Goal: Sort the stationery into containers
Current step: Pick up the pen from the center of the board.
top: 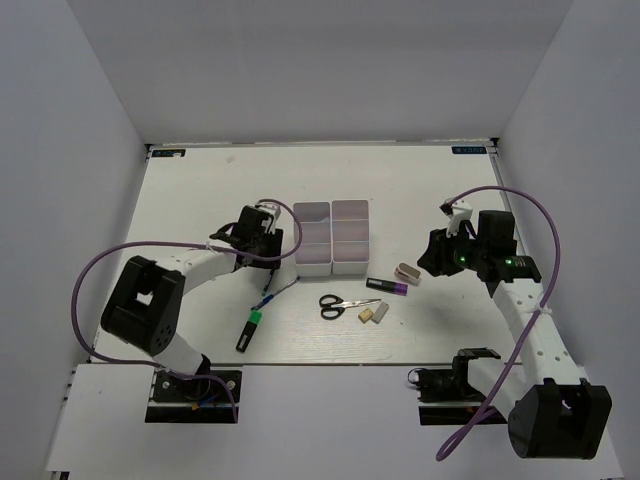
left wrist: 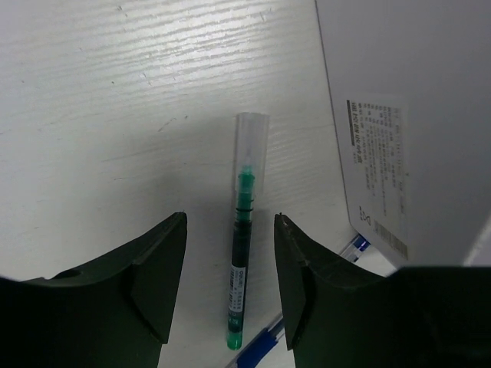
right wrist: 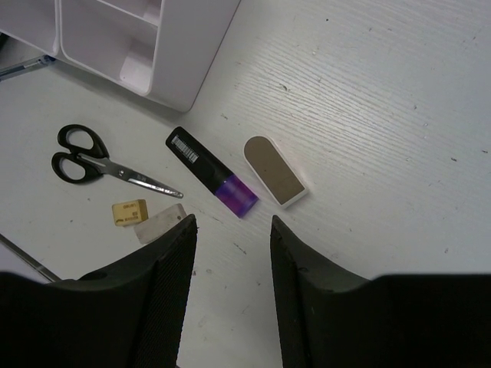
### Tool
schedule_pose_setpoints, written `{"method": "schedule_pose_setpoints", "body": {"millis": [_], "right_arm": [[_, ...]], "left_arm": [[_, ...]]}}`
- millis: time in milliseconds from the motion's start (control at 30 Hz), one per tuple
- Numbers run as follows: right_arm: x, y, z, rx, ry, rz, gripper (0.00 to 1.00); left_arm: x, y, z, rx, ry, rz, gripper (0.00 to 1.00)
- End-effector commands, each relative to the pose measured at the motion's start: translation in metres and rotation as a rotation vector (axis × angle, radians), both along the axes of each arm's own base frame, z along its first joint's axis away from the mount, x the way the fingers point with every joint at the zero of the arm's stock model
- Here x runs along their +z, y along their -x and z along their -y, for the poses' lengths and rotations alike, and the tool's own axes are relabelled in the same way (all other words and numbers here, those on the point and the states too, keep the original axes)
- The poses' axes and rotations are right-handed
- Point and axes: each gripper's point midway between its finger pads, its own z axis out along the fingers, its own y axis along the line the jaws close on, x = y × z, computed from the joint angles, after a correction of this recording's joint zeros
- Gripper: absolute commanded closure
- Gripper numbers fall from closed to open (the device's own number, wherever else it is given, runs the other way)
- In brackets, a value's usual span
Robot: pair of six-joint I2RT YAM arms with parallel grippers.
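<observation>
My left gripper is about to go down and close on the green pen's dark body [top: 271, 275], next to the clear cap [left wrist: 244, 253].
A green pen with a clear cap [left wrist: 244, 253] lies on the table between the fingers of my left gripper [left wrist: 230, 222], which is open with a gap on both sides of the pen. A blue pen [left wrist: 261, 349] crosses just below it. The white containers [top: 332, 237] stand right beside this gripper [top: 268, 238]. My right gripper [right wrist: 232, 230] hovers open and empty over bare table, just short of the purple marker [right wrist: 213, 172] and the pinkish-white clip-like piece [right wrist: 275, 170]. Scissors [right wrist: 84, 157], a tan eraser [right wrist: 129, 212] and a grey eraser [right wrist: 159, 226] lie to their left.
A green-capped black marker [top: 249, 330] lies near the front edge, left of the scissors [top: 340, 305]. A labelled container wall [left wrist: 406, 115] rises close on the right of the left gripper. Grey walls enclose the table on three sides.
</observation>
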Motion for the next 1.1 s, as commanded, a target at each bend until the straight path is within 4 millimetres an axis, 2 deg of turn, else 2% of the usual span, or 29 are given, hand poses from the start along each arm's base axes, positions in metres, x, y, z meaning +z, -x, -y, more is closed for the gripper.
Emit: {"method": "schedule_pose_setpoints", "body": {"millis": [0, 200, 267, 367, 500, 633, 700, 733, 867, 1000, 1033, 1067], "right_arm": [[0.003, -0.004, 0.002, -0.004, 0.009, 0.016, 0.53], [0.003, -0.003, 0.002, -0.002, 0.009, 0.013, 0.53], [0.004, -0.003, 0.002, -0.003, 0.008, 0.015, 0.53], [0.004, -0.003, 0.002, -0.006, 0.009, 0.014, 0.53], [0.005, -0.003, 0.002, -0.007, 0.010, 0.017, 0.53], [0.006, -0.003, 0.002, -0.004, 0.009, 0.018, 0.53], [0.006, -0.003, 0.002, -0.004, 0.007, 0.018, 0.53], [0.005, -0.003, 0.002, -0.006, 0.007, 0.014, 0.53], [0.008, -0.003, 0.001, -0.003, 0.009, 0.023, 0.53], [0.008, -0.003, 0.003, -0.008, 0.008, 0.022, 0.53], [0.009, -0.003, 0.002, -0.007, 0.007, 0.025, 0.53], [0.008, -0.003, 0.002, -0.005, 0.009, 0.025, 0.53]], "left_arm": [[-0.003, -0.004, 0.008, 0.004, 0.049, 0.018, 0.40], [-0.014, 0.005, 0.014, -0.026, 0.039, -0.012, 0.41], [-0.024, 0.010, 0.007, -0.021, -0.013, -0.028, 0.43], [-0.036, 0.015, -0.004, -0.007, -0.080, -0.038, 0.53], [-0.046, 0.024, -0.024, 0.014, -0.201, -0.050, 0.54], [-0.050, 0.029, -0.032, 0.019, -0.282, -0.055, 0.57], [-0.055, 0.033, -0.036, 0.031, -0.298, -0.067, 0.65], [-0.056, 0.033, -0.038, 0.040, -0.302, -0.068, 0.74], [-0.060, 0.038, -0.043, 0.055, -0.293, -0.090, 0.98], [-0.030, 0.025, -0.037, 0.093, -0.201, -0.023, 1.00], [-0.003, 0.015, -0.031, 0.103, -0.156, 0.043, 1.00], [0.006, 0.012, -0.029, 0.102, -0.133, 0.059, 1.00]]}}
